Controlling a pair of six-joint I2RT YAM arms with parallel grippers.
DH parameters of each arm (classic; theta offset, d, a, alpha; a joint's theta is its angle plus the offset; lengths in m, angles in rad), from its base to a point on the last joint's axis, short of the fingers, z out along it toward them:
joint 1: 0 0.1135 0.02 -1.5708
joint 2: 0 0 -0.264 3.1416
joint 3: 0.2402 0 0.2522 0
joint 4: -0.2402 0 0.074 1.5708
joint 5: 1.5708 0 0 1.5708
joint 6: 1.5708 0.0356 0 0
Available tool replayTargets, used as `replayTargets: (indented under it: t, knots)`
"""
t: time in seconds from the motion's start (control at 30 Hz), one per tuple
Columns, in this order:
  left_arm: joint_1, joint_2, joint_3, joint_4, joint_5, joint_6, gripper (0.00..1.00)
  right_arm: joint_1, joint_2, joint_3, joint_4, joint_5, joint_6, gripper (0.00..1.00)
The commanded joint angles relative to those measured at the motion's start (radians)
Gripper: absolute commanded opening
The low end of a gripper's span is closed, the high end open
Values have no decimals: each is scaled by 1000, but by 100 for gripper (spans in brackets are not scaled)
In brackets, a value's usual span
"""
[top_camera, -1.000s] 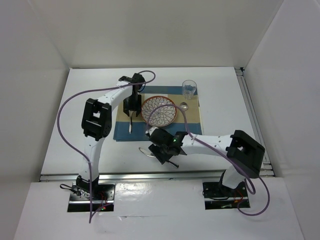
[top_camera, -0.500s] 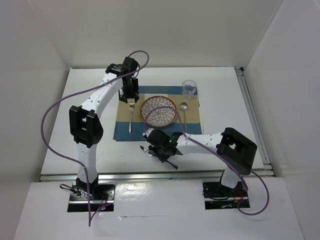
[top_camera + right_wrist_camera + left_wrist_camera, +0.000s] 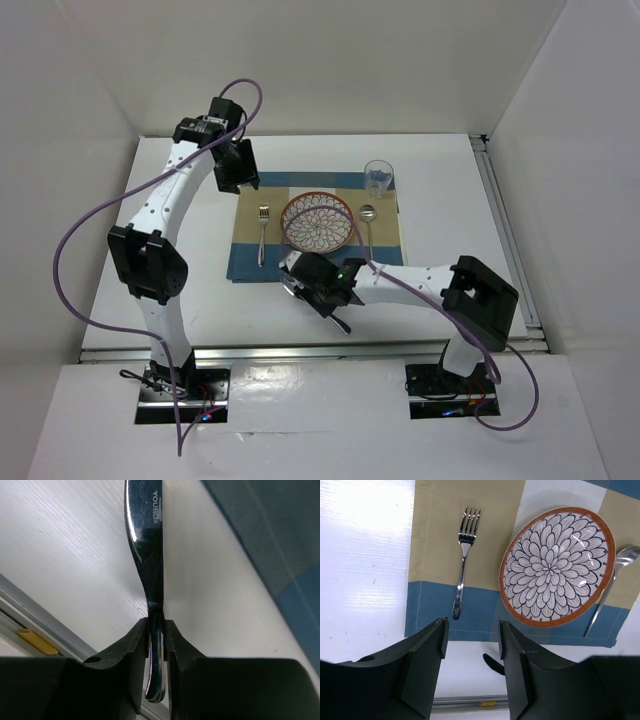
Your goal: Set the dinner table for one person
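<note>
The robot's right gripper should next swing outward over the part of the placemat outside the spoon, turn the knife alongside the spoon, go down and let go, because that part of the placemat is bare.
On the white dinner table [image 3: 150, 290] lies a blue-and-tan checked placemat [image 3: 245, 262]. On it sit a flower-patterned plate [image 3: 318, 222], a fork [image 3: 263, 232] to its left and a spoon [image 3: 368, 225] to its right. My left gripper [image 3: 240, 170] hangs open and empty above the table's back left. In its wrist view the fork [image 3: 463, 560] and plate [image 3: 557, 566] lie far below the open left gripper [image 3: 471, 630]. My right gripper [image 3: 156, 625] is shut on a shiny steel utensil [image 3: 147, 540], low over the table just in front of the placemat, by the right gripper [image 3: 297, 283].
A clear glass [image 3: 378, 178] stands at the placemat's back right corner. A metal rail [image 3: 300, 352] runs along the near table edge, close in front of the right gripper. White walls enclose the table on three sides.
My left arm has risen and swung back-left, away from the fork, which stays on the placemat. The right gripper has closed on the steel utensil and shifted slightly left.
</note>
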Motion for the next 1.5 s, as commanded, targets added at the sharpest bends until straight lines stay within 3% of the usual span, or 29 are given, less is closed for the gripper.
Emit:
replayTargets:
  t: [0.0, 0.13, 0.23, 0.43, 0.67, 1.0, 1.17, 1.23, 1.3, 1.4, 1.43, 1.47]
  knots:
    - [9, -42, 6, -7, 41, -7, 61, 7, -72, 94, -44, 42, -44, 8]
    - [27, -52, 6, 2, 52, -25, 61, 7, -112, 116, -53, 116, -25, 8]
    - [39, -65, 15, 2, 62, -34, 61, -113, -135, 154, -111, 169, 38, 8]
    - [91, -132, 15, 34, 154, -45, 61, -337, -144, 198, -145, 110, 167, 8]
    - [120, -155, -65, 44, 188, -45, 61, -577, -3, 247, -165, 61, 204, 8]
    - [130, -175, -86, 44, 188, -45, 61, -743, 152, 286, -90, 59, 173, 8]
    - [130, -184, -139, 67, 226, -36, 61, -775, 204, 275, -18, -7, 173, 15]
    - [130, -184, -151, 67, 227, -36, 61, -775, 218, 287, -18, 7, 173, 26]
    - [130, -184, -160, 67, 227, -36, 61, -775, 229, 287, -18, 7, 183, 29]
    - [130, -184, -160, 67, 227, -24, 61, -775, 229, 297, -30, 7, 183, 50]
    - [130, -184, -160, 67, 227, -24, 61, -775, 229, 306, -30, 16, 183, 66]
    - [130, -184, -160, 67, 227, -13, 61, -775, 218, 322, -64, 28, 183, 69]
